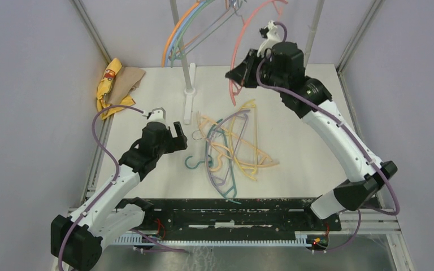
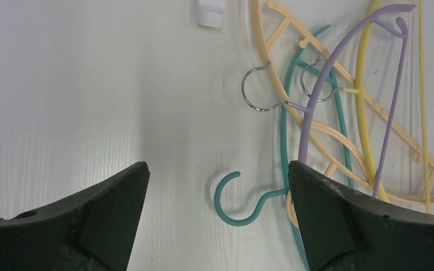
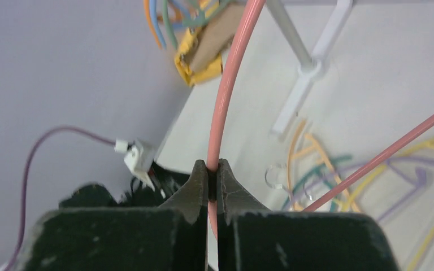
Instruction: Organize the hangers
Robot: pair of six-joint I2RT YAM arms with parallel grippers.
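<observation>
The pink hanger is apart from the orange, blue and green ones. It will go outward in my right gripper, then across to beside the green hanger [image 1: 190, 35] [image 3: 176, 29].
A pink hanger [image 1: 241, 38] hangs in the air above the back of the table, with my right gripper [image 1: 236, 72] shut on its curved arm [image 3: 226, 96]; the right gripper [image 3: 209, 165] pinches that thin bar between its fingertips. Several hangers [image 1: 233, 148] lie tangled on the table: peach [image 2: 316, 51], purple [image 2: 393, 101], yellow [image 2: 363, 113] and teal. My left gripper [image 1: 176, 134] hovers open just left of the pile. In its wrist view the teal hanger's hook [image 2: 231, 203] lies between the wide-open left gripper [image 2: 218, 169] fingers, untouched. More hangers [image 1: 183, 31], orange, blue and green, hang on the rack at the back.
A grey rack pole [image 1: 176, 22] rises at the back, with a white foot [image 1: 189, 107] on the table near the pile. A second pole [image 1: 315, 22] stands at the back right. A yellow cloth and cardboard [image 1: 113, 84] lie at the back left corner.
</observation>
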